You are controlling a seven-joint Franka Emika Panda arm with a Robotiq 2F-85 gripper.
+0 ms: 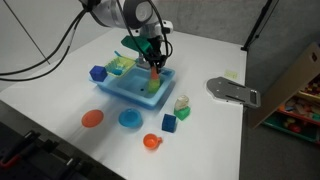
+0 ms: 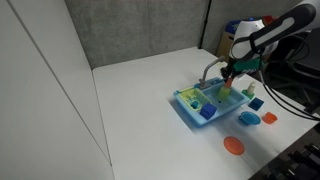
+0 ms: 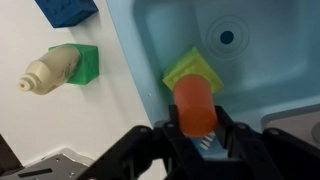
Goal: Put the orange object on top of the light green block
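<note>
The light green block (image 3: 188,68) lies directly below my gripper. Next, my gripper goes down slightly, sets the orange object onto the block and releases it there.
My gripper (image 3: 197,128) is shut on the orange object (image 3: 197,106), a small orange cylinder-like chunk. It hangs right over the light green block (image 3: 188,68), which lies in the blue sink tray (image 3: 265,90); I cannot tell whether they touch. In an exterior view the gripper (image 1: 155,64) holds the orange object (image 1: 155,73) over the light green block (image 1: 152,86) inside the tray (image 1: 118,90). In an exterior view the gripper (image 2: 232,76) is over the tray (image 2: 188,112); the orange object and the light green block under it can be told apart there.
Beside the tray stand a dark green block (image 3: 88,62) with a cream piece (image 3: 48,70) and a blue block (image 3: 66,9). On the table lie an orange plate (image 1: 92,118), a blue dish (image 1: 129,119), an orange cup (image 1: 151,141), a blue cube (image 1: 169,124) and a grey metal part (image 1: 232,90).
</note>
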